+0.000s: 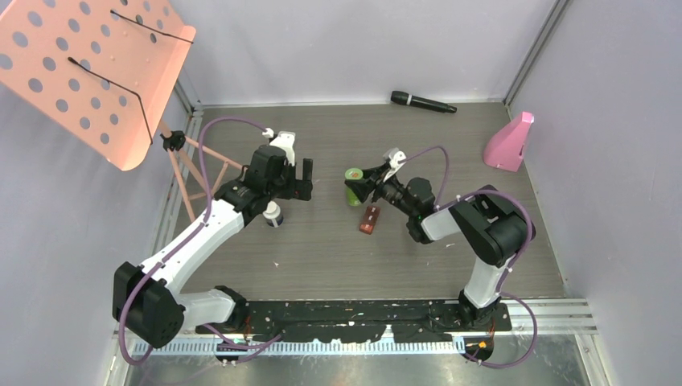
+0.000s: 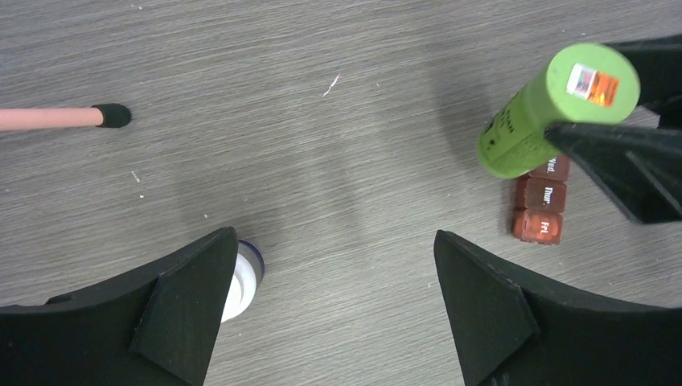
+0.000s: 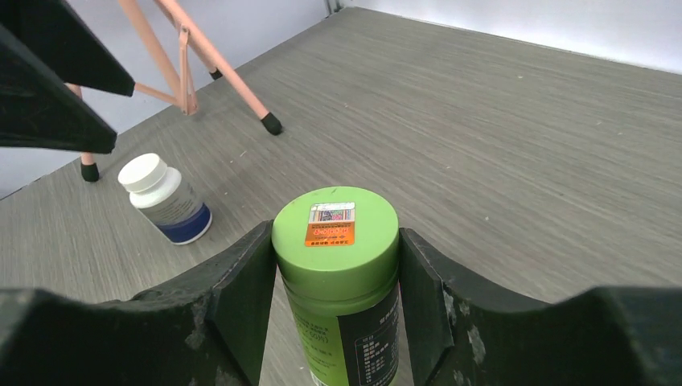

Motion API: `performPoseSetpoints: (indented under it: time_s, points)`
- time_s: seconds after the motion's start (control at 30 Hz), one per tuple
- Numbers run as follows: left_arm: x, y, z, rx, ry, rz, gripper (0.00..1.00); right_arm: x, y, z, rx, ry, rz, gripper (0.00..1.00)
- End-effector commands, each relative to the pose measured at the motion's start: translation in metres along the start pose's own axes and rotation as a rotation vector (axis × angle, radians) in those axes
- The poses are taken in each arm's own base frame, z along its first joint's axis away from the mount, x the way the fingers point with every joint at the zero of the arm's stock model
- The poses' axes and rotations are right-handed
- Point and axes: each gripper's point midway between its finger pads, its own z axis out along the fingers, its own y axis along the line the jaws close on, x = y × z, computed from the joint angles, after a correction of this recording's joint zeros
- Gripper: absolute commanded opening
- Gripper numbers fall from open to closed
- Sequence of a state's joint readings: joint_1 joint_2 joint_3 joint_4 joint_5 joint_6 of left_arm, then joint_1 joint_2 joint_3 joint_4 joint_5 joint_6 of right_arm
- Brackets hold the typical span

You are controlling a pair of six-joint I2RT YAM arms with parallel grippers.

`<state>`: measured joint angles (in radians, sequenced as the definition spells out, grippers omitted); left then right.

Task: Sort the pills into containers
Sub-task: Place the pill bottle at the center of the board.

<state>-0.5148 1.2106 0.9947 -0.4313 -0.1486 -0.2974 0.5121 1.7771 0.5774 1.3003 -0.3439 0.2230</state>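
Observation:
I need to move my right gripper to its left in the top view next, then lower and let go of the green bottle [image 1: 352, 186] upright, as the tabletop below on that side is clear.
My right gripper [image 3: 335, 241] is shut on the lid end of the green bottle [image 3: 338, 265], which has an orange sticker on top and stands upright; both show at mid-table from above, the gripper [image 1: 359, 182] and the bottle [image 1: 352, 186]. I cannot tell whether the bottle rests on the table. The brown case [image 1: 369, 219] lies just in front of it, marked with weekdays in the left wrist view [image 2: 540, 205]. The white bottle [image 1: 273, 215] has a white cap and blue band [image 3: 165, 197]. My left gripper [image 2: 334, 237] is open and empty above it, its left finger [image 2: 189, 297] partly covering the bottle [image 2: 248, 277]. No loose pills show.
A black microphone [image 1: 422, 102] lies at the back wall. A pink wedge-shaped object [image 1: 508, 143] stands at the back right. A pink perforated music stand [image 1: 88, 72] overhangs the back left, its legs [image 1: 193, 161] on the table's left side. Walls enclose the table.

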Motion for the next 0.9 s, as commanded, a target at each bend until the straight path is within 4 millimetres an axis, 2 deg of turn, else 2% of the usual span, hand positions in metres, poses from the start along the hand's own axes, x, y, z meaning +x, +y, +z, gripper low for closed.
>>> performPoseSetpoints:
  time_s: [0.0,0.07,0.17,0.2,0.43,0.5,0.57,0.6,0.63,0.67,0.7,0.73,0.77,0.8,0.83,0.87]
  points:
    - [-0.023,-0.002,-0.013,0.007,-0.061,-0.027,0.96,-0.024,0.018,0.006,-0.004,-0.144,-0.024,0.44]
    - [-0.022,-0.001,-0.016,0.008,-0.061,-0.031,0.95,-0.017,0.037,0.009,-0.011,-0.136,-0.025,0.44]
    - [-0.02,0.0,-0.023,0.008,-0.069,-0.039,0.96,-0.004,0.054,0.008,-0.005,-0.113,-0.04,0.46]
    - [-0.019,0.001,-0.024,0.009,-0.071,-0.043,0.96,0.005,0.059,0.006,0.004,-0.098,-0.046,0.46]
    - [-0.007,0.005,-0.029,-0.004,-0.06,-0.064,0.96,0.044,0.066,0.001,-0.033,-0.06,-0.056,0.49]
    - [-0.004,0.007,-0.03,-0.01,-0.055,-0.065,0.96,0.048,0.068,0.002,-0.045,-0.052,-0.07,0.52]
    - [-0.004,0.009,-0.032,-0.019,-0.056,-0.067,0.96,0.044,0.067,0.0,-0.031,-0.059,-0.057,0.69]
    - [-0.003,0.01,-0.032,-0.023,-0.058,-0.066,0.96,0.041,0.066,-0.001,-0.021,-0.065,-0.048,0.94]
    - [-0.005,0.01,-0.033,-0.025,-0.064,-0.066,0.96,0.036,0.067,-0.004,-0.015,-0.072,-0.033,1.0]
    - [-0.006,0.011,-0.033,-0.03,-0.069,-0.065,0.96,0.038,0.067,-0.005,-0.015,-0.053,-0.028,0.97]
    - [-0.01,0.014,-0.034,-0.04,-0.089,-0.056,0.97,0.027,0.073,-0.006,-0.017,-0.012,0.012,0.95]
    - [-0.011,0.014,-0.035,-0.044,-0.094,-0.052,0.97,0.04,0.071,-0.01,0.0,0.062,0.022,0.95]
    - [-0.012,0.015,-0.035,-0.049,-0.098,-0.048,0.97,0.025,0.075,-0.009,-0.009,0.044,0.027,0.95]
    - [-0.013,0.017,-0.035,-0.056,-0.102,-0.044,0.97,0.033,0.074,-0.012,0.003,0.099,0.033,0.95]
    - [-0.014,0.018,-0.035,-0.063,-0.107,-0.04,0.97,0.018,0.077,-0.012,-0.002,0.084,0.027,0.95]
    - [-0.015,0.019,-0.035,-0.069,-0.112,-0.036,0.97,0.029,0.075,-0.017,0.015,0.154,0.031,0.95]
